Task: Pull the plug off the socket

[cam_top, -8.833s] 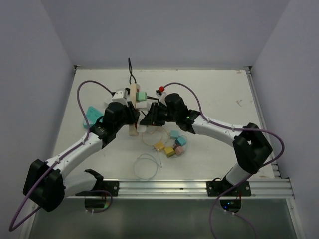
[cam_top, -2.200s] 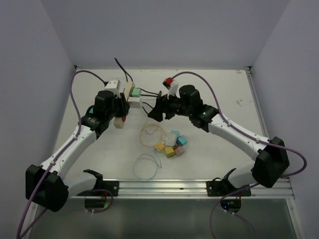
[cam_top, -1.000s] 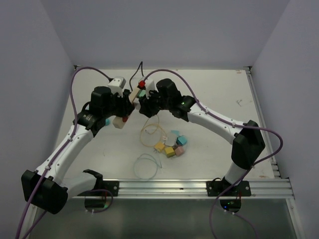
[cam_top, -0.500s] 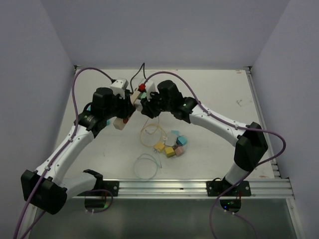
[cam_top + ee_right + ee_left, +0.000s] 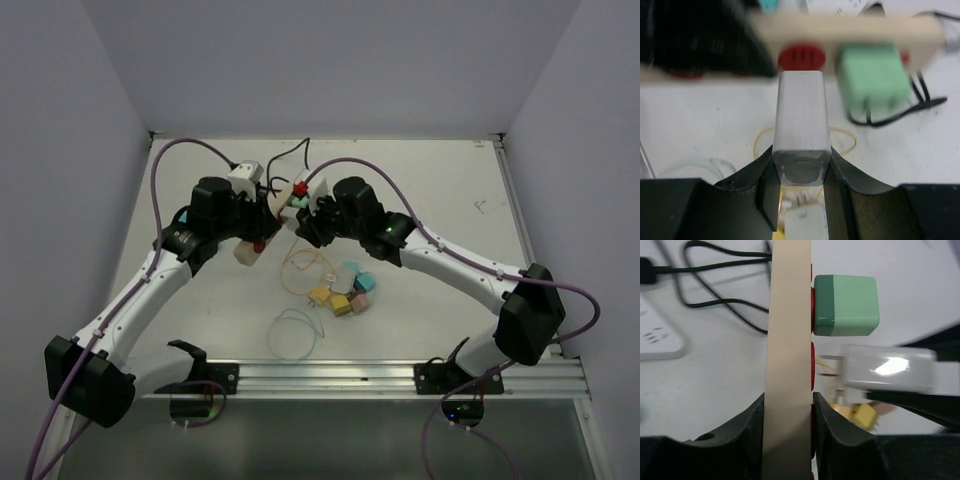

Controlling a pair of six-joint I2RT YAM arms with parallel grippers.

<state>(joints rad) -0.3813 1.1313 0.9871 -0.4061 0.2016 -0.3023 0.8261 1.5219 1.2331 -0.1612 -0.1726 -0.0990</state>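
I will next move my right gripper down and back to let go of its plug on the near side of the yellow loop, because that spot is below and back from it.
My left gripper (image 5: 788, 405) is shut on a beige power strip (image 5: 788, 315) and holds it above the table; it also shows in the top view (image 5: 258, 222). A green plug (image 5: 845, 305) sits in one of the strip's red sockets. My right gripper (image 5: 801, 155) is shut on a white block plug (image 5: 801, 110), whose end faces a bare red socket (image 5: 801, 57). In the left wrist view the white plug (image 5: 885, 367) is blurred and a small gap separates it from the strip. The green plug (image 5: 872, 75) is to its right.
Several small coloured blocks (image 5: 345, 290) lie on the table below the grippers, with a yellow loop (image 5: 305, 268) and a clear loop (image 5: 292, 333). A white plug (image 5: 801, 222) lies under my right gripper. Black cables (image 5: 715, 275) and a white strip (image 5: 655, 335) lie behind.
My right gripper came to the strip, shut on the white plug, and has now moved right with it. The left arm has shifted the strip slightly right.
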